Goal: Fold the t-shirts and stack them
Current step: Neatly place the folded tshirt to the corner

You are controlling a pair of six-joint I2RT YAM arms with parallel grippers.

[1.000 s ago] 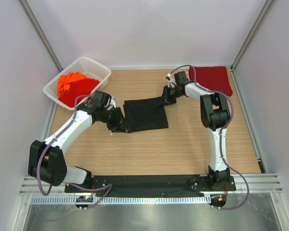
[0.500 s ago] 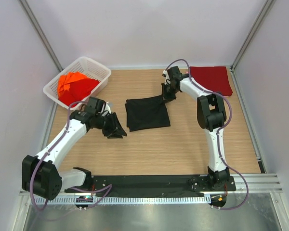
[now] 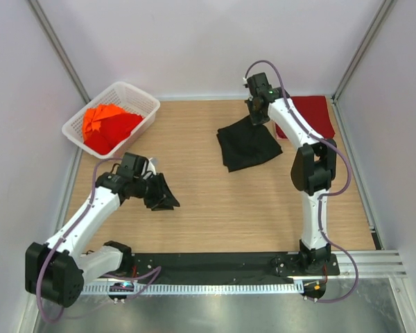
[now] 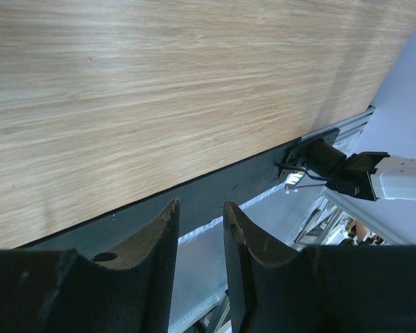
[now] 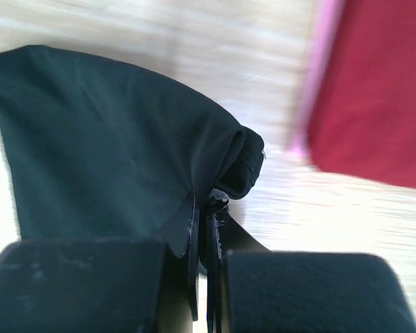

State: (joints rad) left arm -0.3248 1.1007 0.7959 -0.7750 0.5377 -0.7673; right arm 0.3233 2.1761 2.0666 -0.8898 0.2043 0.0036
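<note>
The dark red t-shirt is folded flat, so I will raise my right gripper, move it over that t-shirt's far corner by the side [image 3: 322, 101], lower it and let go.
The folded black t-shirt [image 3: 247, 144] hangs from my right gripper [image 3: 257, 115], which is shut on its far corner and holds it partly off the table, just left of the folded dark red t-shirt [image 3: 306, 115] at the back right. The right wrist view shows the black t-shirt [image 5: 111, 146] pinched between the jaws, with the dark red t-shirt [image 5: 374, 90] to the right. My left gripper [image 3: 168, 199] is open and empty over bare wood at the left; its fingers [image 4: 156, 243] frame nothing. Orange-red t-shirts [image 3: 107, 125] lie in the basket.
A white lattice basket [image 3: 144, 100] stands at the back left. White walls close the table on three sides. A black base rail [image 3: 215, 263] runs along the near edge.
My right gripper has lifted the black t-shirt and carried it right and back toward the dark red one. My left gripper let go of the shirt and drew back to the near left.
</note>
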